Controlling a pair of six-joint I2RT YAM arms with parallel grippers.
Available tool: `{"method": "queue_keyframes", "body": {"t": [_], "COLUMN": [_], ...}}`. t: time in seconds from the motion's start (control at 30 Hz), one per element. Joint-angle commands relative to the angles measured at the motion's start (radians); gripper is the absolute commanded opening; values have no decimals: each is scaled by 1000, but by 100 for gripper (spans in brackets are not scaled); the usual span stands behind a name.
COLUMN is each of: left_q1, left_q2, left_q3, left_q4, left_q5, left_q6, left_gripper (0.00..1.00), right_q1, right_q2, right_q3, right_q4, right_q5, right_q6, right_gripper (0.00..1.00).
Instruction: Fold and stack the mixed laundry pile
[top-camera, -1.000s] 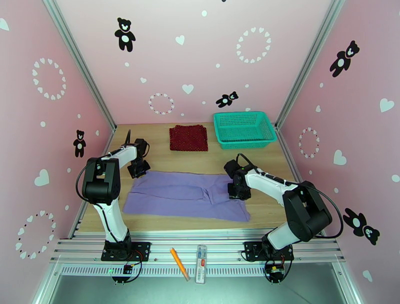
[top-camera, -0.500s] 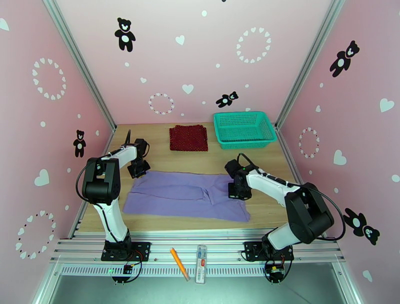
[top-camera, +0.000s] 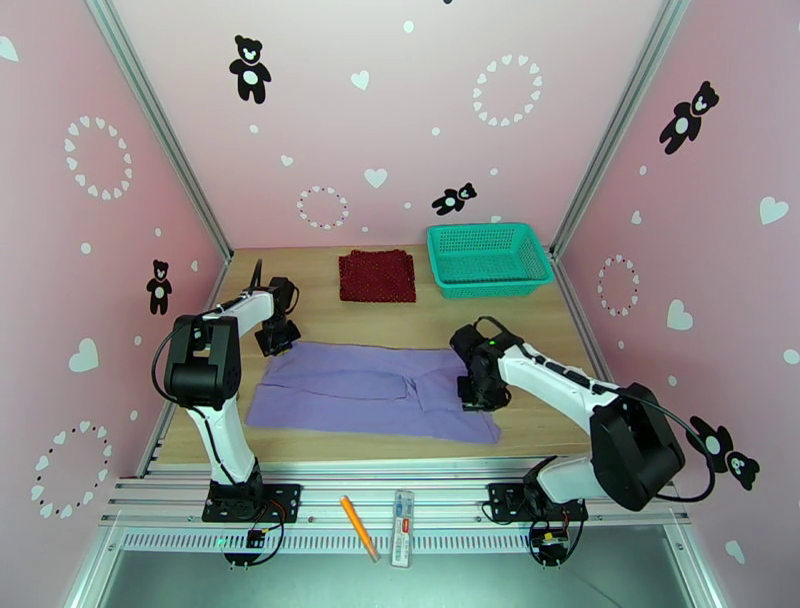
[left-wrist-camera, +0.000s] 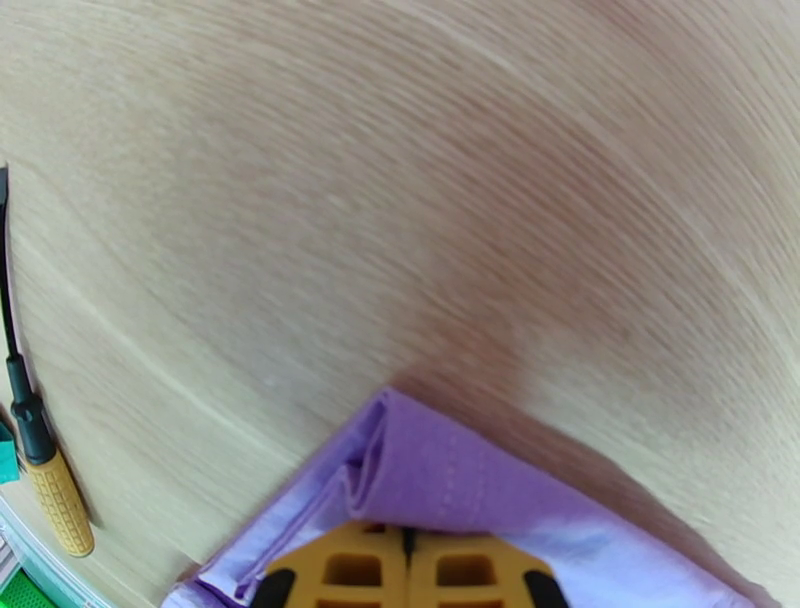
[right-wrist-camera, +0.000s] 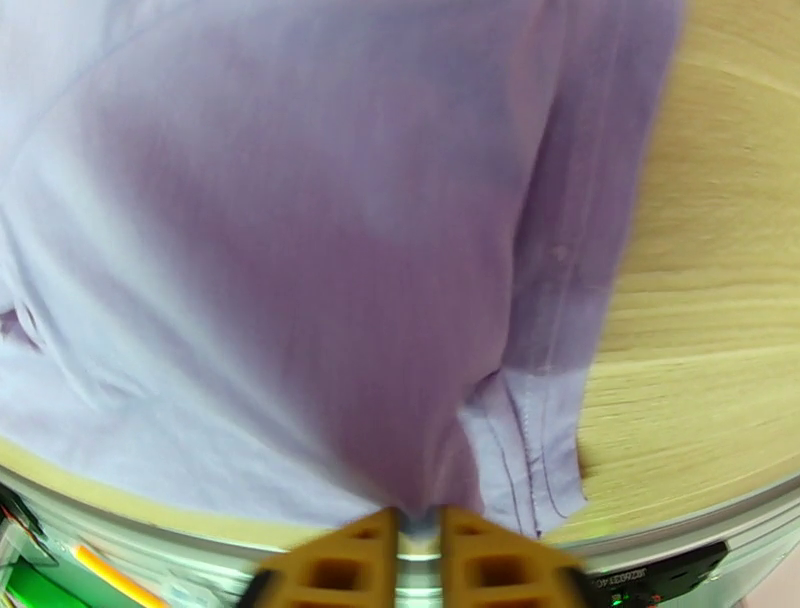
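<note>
My left gripper slides sideways to the spot short of the dark red cloth (top-camera: 376, 276) next, before releasing. The T-shirt follows its fingers, shut on the T-shirt's corner.
The lavender-purple T-shirt (top-camera: 360, 390) lies spread flat across the middle of the table. My left gripper (top-camera: 276, 338) sits at its far left corner; in the left wrist view the yellow fingers (left-wrist-camera: 340, 575) are shut with the folded corner of the T-shirt (left-wrist-camera: 440, 480) pinched between them. My right gripper (top-camera: 481, 391) is low over the shirt's right part; its wrist view has the fingers (right-wrist-camera: 330, 565) shut on a bunched ridge of the purple fabric (right-wrist-camera: 300, 250). The dark red dotted cloth (top-camera: 376, 276) lies folded at the back of the table.
A teal mesh basket (top-camera: 488, 258) stands at the back right, beside the red cloth. A tool with a yellow handle and black shaft (left-wrist-camera: 45, 480) lies by the left edge. An orange pen (top-camera: 356, 526) and a clear strip (top-camera: 402, 514) rest on the front rail.
My right arm has shifted slightly toward the near right while holding the shirt, and its elbow has swung outward. The left arm has not moved.
</note>
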Motion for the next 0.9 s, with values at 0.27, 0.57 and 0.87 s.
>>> {"method": "queue_keyframes", "body": {"t": [0.27, 0.57, 0.87], "left_q1": [-7, -7, -22], "left_q2": [24, 41, 40], "left_q3": [40, 27, 9], "left_q4": [-32, -29, -31], "left_q5": [-13, -16, 33], "left_q6": [26, 28, 29], "left_gripper": [0, 0, 1], "right_q1": [-56, -114, -177], "right_q2": [69, 338, 464], "right_q3": [212, 289, 310], "right_q4": [-56, 106, 149], "right_q5": [133, 111, 200], "right_q6": [-83, -84, -41], "right_gripper": [47, 16, 10]}}
